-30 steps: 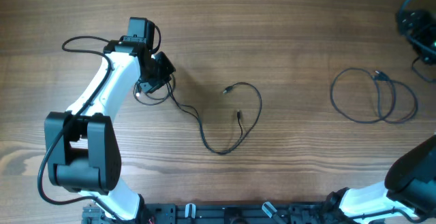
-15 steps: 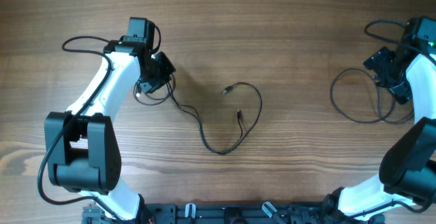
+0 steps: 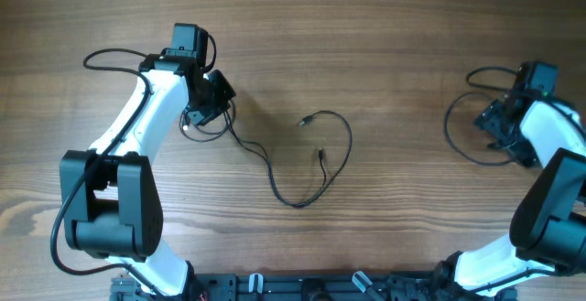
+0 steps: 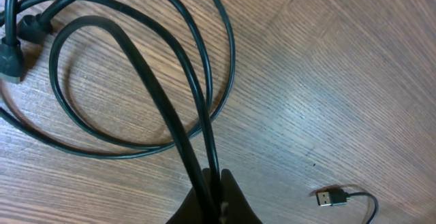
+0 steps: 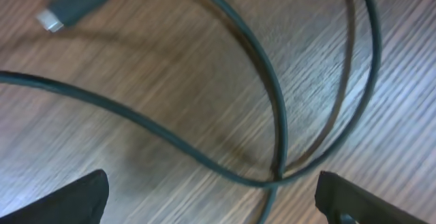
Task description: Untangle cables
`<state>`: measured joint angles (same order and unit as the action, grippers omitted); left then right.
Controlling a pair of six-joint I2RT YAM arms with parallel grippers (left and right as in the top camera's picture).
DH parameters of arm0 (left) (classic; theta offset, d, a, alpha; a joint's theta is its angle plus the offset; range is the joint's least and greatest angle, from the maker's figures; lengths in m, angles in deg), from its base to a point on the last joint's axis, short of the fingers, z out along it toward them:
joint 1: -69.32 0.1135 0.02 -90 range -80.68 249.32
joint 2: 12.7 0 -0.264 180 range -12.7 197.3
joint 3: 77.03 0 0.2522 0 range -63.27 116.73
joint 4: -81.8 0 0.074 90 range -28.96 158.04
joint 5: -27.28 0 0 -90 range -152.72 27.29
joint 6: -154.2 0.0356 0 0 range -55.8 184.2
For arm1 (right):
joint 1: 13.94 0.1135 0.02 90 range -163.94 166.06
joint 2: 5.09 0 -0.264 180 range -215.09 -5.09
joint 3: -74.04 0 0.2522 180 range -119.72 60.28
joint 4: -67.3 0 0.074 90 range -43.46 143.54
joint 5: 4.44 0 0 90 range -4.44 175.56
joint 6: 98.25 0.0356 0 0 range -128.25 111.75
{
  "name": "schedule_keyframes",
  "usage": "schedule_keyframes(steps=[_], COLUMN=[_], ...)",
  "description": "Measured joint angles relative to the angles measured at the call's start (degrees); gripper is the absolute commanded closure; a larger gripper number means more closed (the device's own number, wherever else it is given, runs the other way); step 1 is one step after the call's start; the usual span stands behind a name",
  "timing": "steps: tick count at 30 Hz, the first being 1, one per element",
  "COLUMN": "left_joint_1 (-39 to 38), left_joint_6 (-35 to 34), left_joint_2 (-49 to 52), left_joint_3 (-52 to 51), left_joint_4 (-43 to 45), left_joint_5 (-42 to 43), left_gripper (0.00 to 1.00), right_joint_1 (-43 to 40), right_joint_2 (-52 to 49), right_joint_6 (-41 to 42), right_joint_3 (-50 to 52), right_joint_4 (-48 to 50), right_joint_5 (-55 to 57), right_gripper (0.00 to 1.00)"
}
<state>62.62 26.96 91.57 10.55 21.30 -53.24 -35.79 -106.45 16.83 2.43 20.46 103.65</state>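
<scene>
I need to move my left gripper to the right in the overhead view and release the strands at the loose loop's far end [image 3: 332,110], where bare wood leaves room.
In the overhead view my left gripper [image 3: 207,109] is shut on a small bunch of black cable [image 3: 194,129]. The left wrist view shows its jaws [image 4: 215,198] pinched on two strands of a cable loop [image 4: 146,67]. A cord trails from there into a loose loop [image 3: 341,159] at the table's middle, and its USB plug [image 4: 332,198] lies on the wood. Another cable loop [image 3: 462,150] lies at the right. My right gripper [image 3: 500,122] is over that loop, open and empty. In the right wrist view its jaws [image 5: 214,197] straddle crossing strands [image 5: 276,173], and a plug [image 5: 71,6] shows at the upper left.
The wooden table [image 3: 403,54] fills the overhead view. A thicker black arm cable [image 3: 110,56] arcs beside the left arm. The arm bases and a black rail [image 3: 302,287] sit along the front edge.
My right arm has come in from the upper right corner and moved left and down over the right cable loop. The left arm and the middle cable have not moved.
</scene>
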Motion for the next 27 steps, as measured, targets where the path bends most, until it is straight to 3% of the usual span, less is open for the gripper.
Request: schedule_keyframes(steps=[3,4,7,9,11,14,20,27], left_joint_1=[0.0,0.0,0.0,0.0,0.0,0.0,0.0,0.0], left_joint_6=[0.0,0.0,0.0,0.0,0.0,0.0,0.0,0.0], left_joint_2=[0.0,0.0,0.0,0.0,0.0,0.0,0.0,0.0], left_joint_3=[0.0,0.0,0.0,0.0,0.0,0.0,0.0,0.0], left_joint_4=[-0.15,-0.15,-0.15,-0.15,-0.17,-0.48,-0.79,-0.79], left_joint_5=[0.0,0.02,0.02,0.02,0.0,0.0,0.0,0.02], left_gripper=[0.96,0.96,0.96,0.96,0.96,0.96,0.96,0.96], right_joint_1=[-0.04,-0.04,-0.04,0.02,-0.15,-1.25,-6.1,-8.22], right_joint_2=[0.13,0.15,0.48,0.55,0.79,1.64,3.48,3.72], right_joint_6=[-0.15,-0.26,-0.24,0.17,1.2,4.0,7.5,9.46], right_joint_3=[3.48,3.82,5.51,6.4,7.37,9.14,13.99,15.78], right_joint_4=[4.04,5.03,8.76,10.25,11.41,12.81,19.45,22.97], right_joint_5=[1.14,1.38,1.84,1.81,1.9,2.03,2.51,1.64], right_gripper=[0.01,0.05,0.36,0.5,0.5,0.24,0.18,0.24])
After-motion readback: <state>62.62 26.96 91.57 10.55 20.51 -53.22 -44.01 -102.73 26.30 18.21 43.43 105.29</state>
